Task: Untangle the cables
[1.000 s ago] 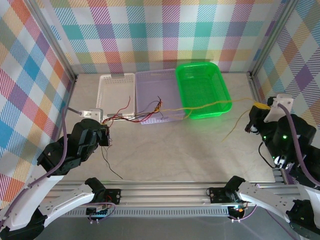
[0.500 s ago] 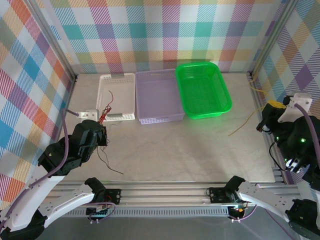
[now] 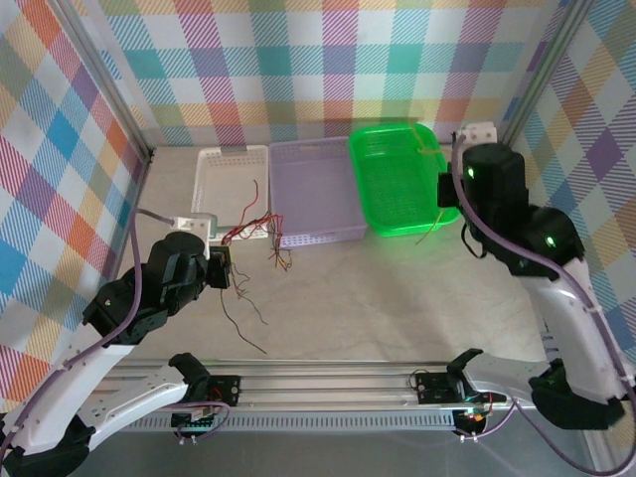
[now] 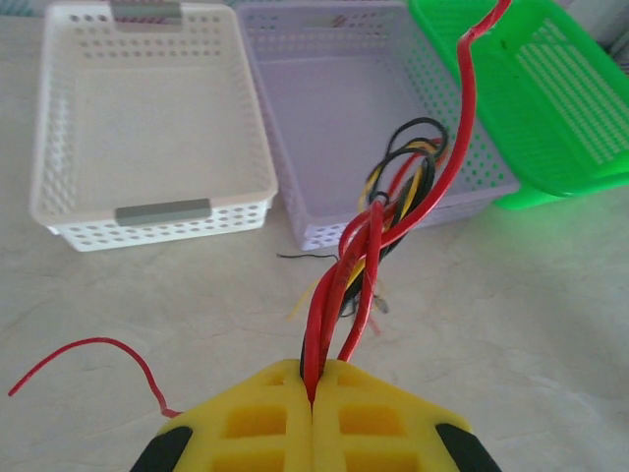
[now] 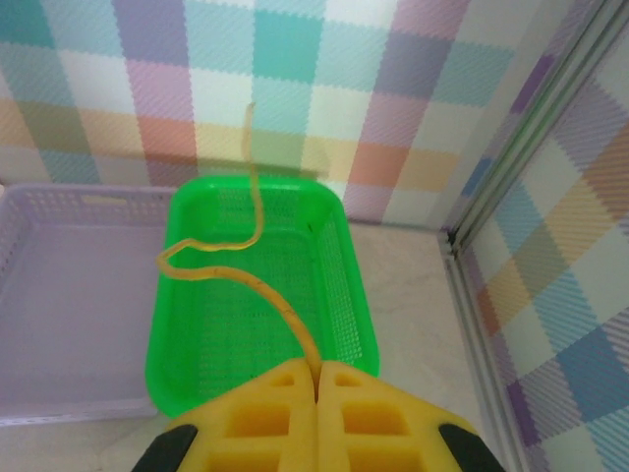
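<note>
My right gripper will go down and outward into the green basket (image 5: 334, 295), whose empty bottom is below and outward of the gripper, and let go of the single yellow cable there.
The cables are thin red, black and yellow wires. A twisted bundle of them (image 4: 378, 231) rises from my left gripper (image 4: 313, 388), whose jaws are shut on it in front of the white and purple baskets. In the top view that gripper (image 3: 221, 266) sits left of centre. Red strands (image 3: 248, 227) reach toward the white basket, and a black strand (image 3: 243, 320) trails on the table below. My right gripper (image 5: 316, 372) is shut on a single yellow cable (image 5: 257, 285) that curls up over the green basket (image 5: 334, 295). In the top view it (image 3: 444, 195) hovers at that basket's right edge.
Three baskets stand in a row at the back: white (image 3: 231, 152), purple (image 3: 308, 146) and green (image 3: 397, 130). Checkered walls with metal posts (image 3: 522, 89) close in the sides and back. An aluminium rail (image 3: 328, 383) runs along the near edge.
The right arm swung from the far right edge up and left to the green basket, carrying the yellow cable free of the bundle. The left gripper shifted slightly right, still holding the bundle.
</note>
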